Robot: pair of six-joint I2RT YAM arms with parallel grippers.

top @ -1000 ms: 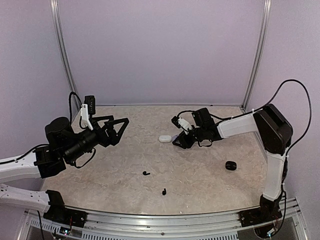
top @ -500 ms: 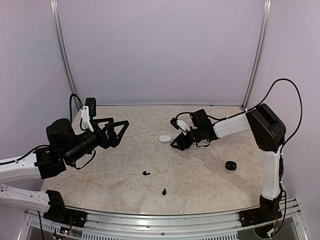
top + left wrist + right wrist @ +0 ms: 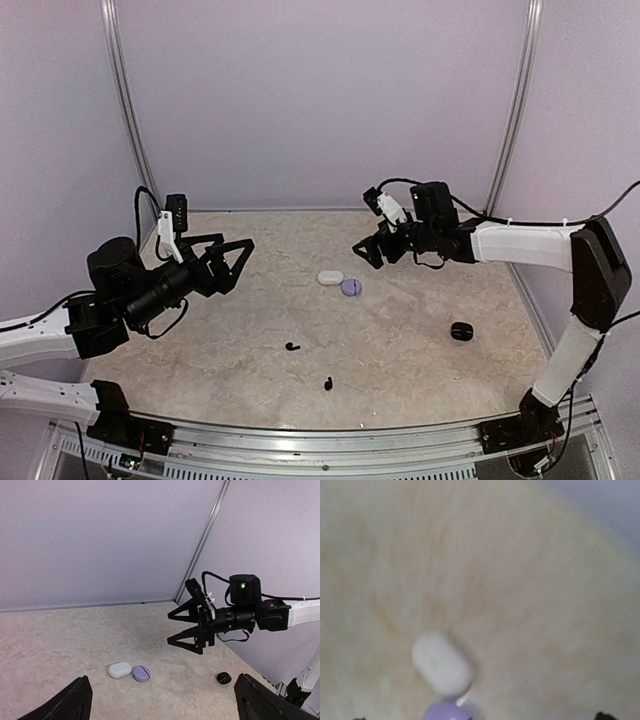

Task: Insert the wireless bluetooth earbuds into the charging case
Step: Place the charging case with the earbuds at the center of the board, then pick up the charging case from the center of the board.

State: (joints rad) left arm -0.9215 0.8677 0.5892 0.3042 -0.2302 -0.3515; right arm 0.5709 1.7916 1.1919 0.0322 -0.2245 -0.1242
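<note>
My right gripper moves back, away from the lavender case, and lowers to that black case [image 3: 461, 331] sitting apart next.
Two black earbuds [image 3: 291, 346] [image 3: 328, 383] lie loose on the table's near middle. A white charging case [image 3: 330, 277] [image 3: 119, 669] and a lavender case [image 3: 351, 287] [image 3: 141, 673] lie side by side, lids down. The black case [image 3: 461, 331] [image 3: 224, 678] sits apart at the right. My right gripper [image 3: 368, 250] [image 3: 175, 628] hangs open above and behind the lavender case, holding nothing. The right wrist view is blurred: white case [image 3: 441, 664], lavender case [image 3: 445, 712], and a tiny white speck [image 3: 462, 700] between them that I cannot identify. My left gripper [image 3: 235, 262] is open and raised at the left.
Metal frame posts [image 3: 515, 105] stand at the back corners against lilac walls. The aluminium rail [image 3: 330, 440] runs along the near edge. The right arm [image 3: 520, 240] stretches across the back right.
The right gripper opened, let go of the lavender case beside the white case, and rose back and to the right. The left arm stayed put.
</note>
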